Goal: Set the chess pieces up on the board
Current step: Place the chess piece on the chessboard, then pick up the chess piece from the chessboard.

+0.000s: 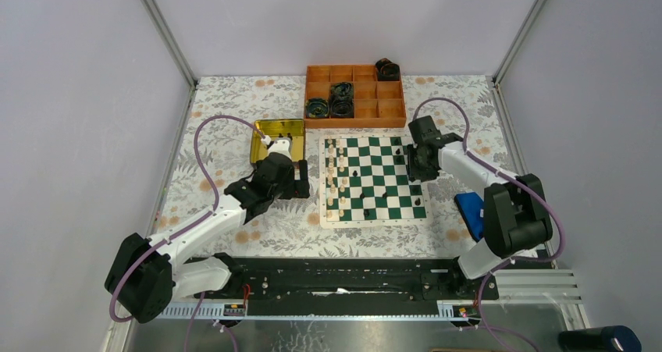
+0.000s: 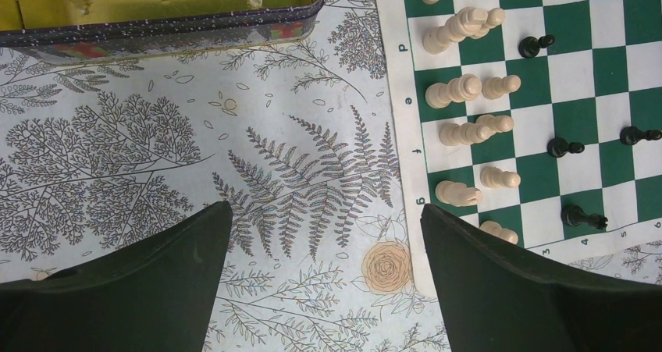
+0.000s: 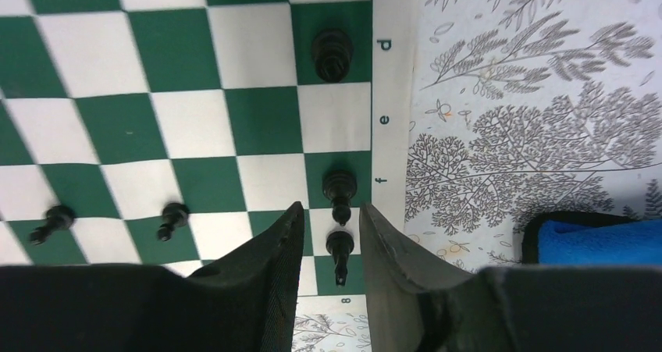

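My right gripper rises, turns and crosses back toward the cream pieces next. Then it goes down onto the near-edge small black piece [image 1: 366,212], which stands away from the black column.
The green and white board [image 1: 375,222] lies mid-table. Cream chess pieces [image 1: 337,182] stand in two columns along its left side, also in the left wrist view [image 2: 460,90]. A few black pieces [image 1: 357,172] are scattered on it. My left gripper [image 2: 324,211] is open and empty over the floral cloth just left of the board [image 2: 394,71]. My right gripper [image 3: 330,211] hovers at the board's right edge [image 3: 187,126], narrowly open, its fingers either side of an upright black piece [image 3: 339,247] with a gap on each side. Another black piece [image 3: 339,188] stands just beyond.
An orange compartment tray [image 1: 355,122] with dark cable rolls [image 1: 341,96] stands behind the board. A yellow tin [image 1: 275,129] sits at the left, near my left gripper [image 1: 303,182]. A blue object [image 1: 468,211] lies right of the board, by my right arm.
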### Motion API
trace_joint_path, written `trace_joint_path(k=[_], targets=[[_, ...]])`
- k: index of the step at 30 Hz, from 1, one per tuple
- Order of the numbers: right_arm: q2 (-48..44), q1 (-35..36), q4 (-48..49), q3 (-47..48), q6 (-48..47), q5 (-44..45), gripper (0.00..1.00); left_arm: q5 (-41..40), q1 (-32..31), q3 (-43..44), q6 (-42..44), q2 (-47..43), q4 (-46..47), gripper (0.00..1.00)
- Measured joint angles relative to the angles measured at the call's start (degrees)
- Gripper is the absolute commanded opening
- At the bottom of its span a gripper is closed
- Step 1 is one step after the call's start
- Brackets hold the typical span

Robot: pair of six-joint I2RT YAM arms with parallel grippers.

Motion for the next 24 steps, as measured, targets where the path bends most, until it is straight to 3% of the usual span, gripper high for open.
trace_joint_path(k=[5,12,24], targets=[[-3.7,2.3,-1.3,3.0,-0.3,-0.1,0.45,0.0,0.0,0.0,0.0,0.0,0.0,0.99],[-4.5,12.2,-1.8,4.3,-1.2,-2.7,0.50,0.0,0.0,0.0,0.0,0.0,0.0,0.99],[-1.1,21.9,-1.2,3.1,-1.6,-8.7,0.52,0.0,0.0,0.0,0.0,0.0,0.0,0.99]])
